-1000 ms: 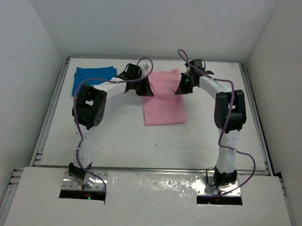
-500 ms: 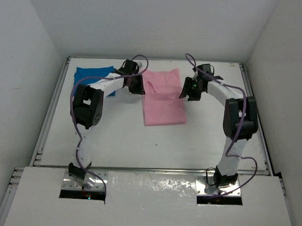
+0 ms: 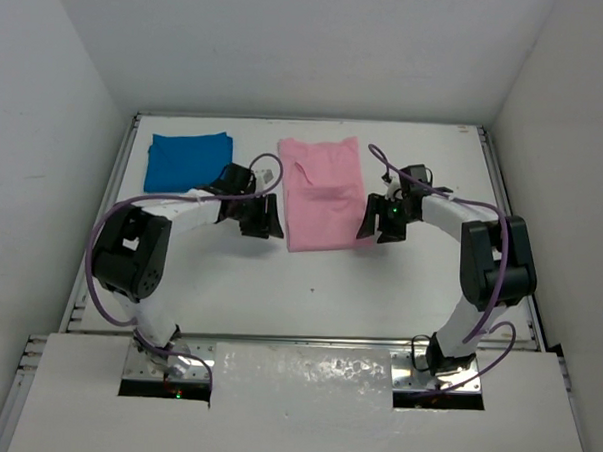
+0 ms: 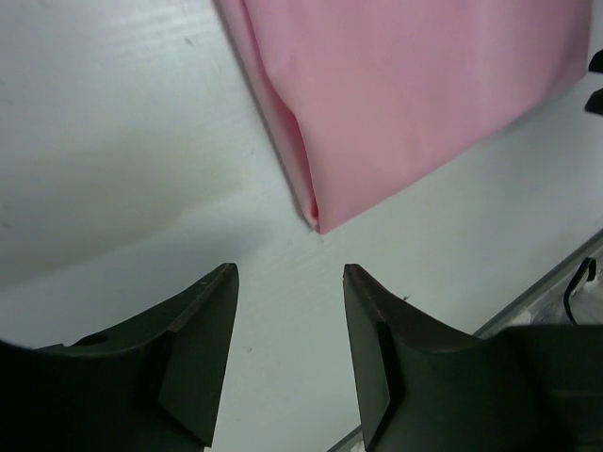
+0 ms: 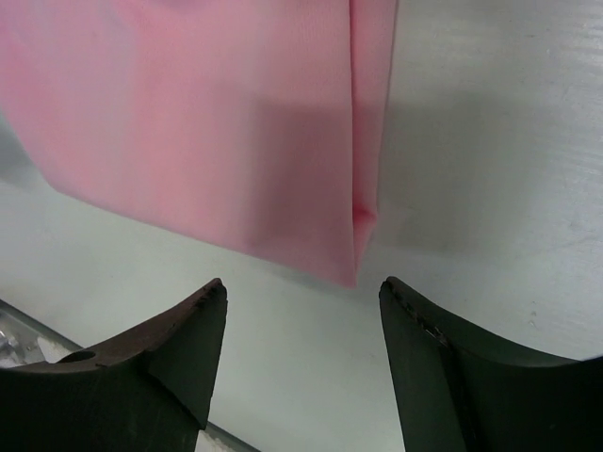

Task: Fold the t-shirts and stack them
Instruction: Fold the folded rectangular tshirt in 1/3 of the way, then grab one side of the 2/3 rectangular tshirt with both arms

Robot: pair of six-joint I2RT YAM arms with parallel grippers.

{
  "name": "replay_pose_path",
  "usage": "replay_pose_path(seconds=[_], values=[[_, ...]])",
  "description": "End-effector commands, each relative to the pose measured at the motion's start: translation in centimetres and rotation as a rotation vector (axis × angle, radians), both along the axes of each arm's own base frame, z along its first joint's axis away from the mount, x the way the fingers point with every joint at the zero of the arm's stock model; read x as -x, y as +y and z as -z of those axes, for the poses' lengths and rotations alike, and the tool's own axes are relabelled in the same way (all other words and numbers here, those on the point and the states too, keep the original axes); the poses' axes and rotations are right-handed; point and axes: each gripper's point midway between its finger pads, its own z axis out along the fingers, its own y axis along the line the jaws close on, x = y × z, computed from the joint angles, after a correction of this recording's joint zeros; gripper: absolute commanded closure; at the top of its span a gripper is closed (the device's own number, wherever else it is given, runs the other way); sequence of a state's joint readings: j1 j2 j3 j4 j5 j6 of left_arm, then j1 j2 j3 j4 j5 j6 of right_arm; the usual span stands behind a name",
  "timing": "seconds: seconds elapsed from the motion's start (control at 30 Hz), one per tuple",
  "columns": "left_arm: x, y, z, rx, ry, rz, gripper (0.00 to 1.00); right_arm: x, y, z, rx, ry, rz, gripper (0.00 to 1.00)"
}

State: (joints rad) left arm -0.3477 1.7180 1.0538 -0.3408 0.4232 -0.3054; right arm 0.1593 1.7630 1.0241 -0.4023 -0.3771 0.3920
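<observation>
I need to move my left gripper down and across onto the nearest corner of the pink t-shirt next and close it there, since that corner is still just ahead of the open fingers.
The light pink t-shirt (image 3: 323,192) lies flat mid-table as a long rectangle, its sides folded in. My left gripper (image 3: 273,225) hovers open just outside its near left corner, which the left wrist view shows as the pink t-shirt (image 4: 405,94) ahead of the empty left gripper (image 4: 287,282). My right gripper (image 3: 365,225) is open by the near right corner. In the right wrist view the pink t-shirt (image 5: 207,122) ends just short of the right gripper (image 5: 301,292). The blue t-shirt (image 3: 189,161) rests folded at the far left.
The white table (image 3: 309,286) is bounded by metal rails on the left (image 3: 99,227) and right (image 3: 516,245), with white walls close behind them. The arms' bases sit at the near edge under a white cover (image 3: 304,396).
Both grippers have let go about halfway along the pink t-shirt, opened, and drawn back along its sides to its near corners.
</observation>
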Motion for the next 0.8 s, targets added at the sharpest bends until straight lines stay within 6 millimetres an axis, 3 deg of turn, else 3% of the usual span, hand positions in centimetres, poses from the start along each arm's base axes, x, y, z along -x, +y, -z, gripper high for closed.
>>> replay_pose_path(seconds=[0.0,0.37,0.67,0.7,0.77], values=[[0.3,-2.3,-1.4,0.101,-0.075,0.045,0.53,-1.5,0.7,-2.4,-0.040,-0.114,-0.040,0.35],[-0.4,-4.1,3.1,0.089,-0.022,0.055,0.51,-2.4,1.0,-0.6,-0.043,-0.074,-0.050,0.35],[-0.8,-4.2,4.1,0.036,-0.011,0.037,0.51,-1.3,0.5,1.4,-0.012,-0.035,-0.045,0.38],[-0.8,-4.1,4.1,0.037,-0.010,0.035,0.52,-0.9,0.4,1.9,-0.011,-0.024,-0.044,0.41],[-0.5,-4.2,4.3,0.042,0.004,0.036,0.73,-0.6,0.4,2.4,-0.015,-0.018,-0.029,0.47]])
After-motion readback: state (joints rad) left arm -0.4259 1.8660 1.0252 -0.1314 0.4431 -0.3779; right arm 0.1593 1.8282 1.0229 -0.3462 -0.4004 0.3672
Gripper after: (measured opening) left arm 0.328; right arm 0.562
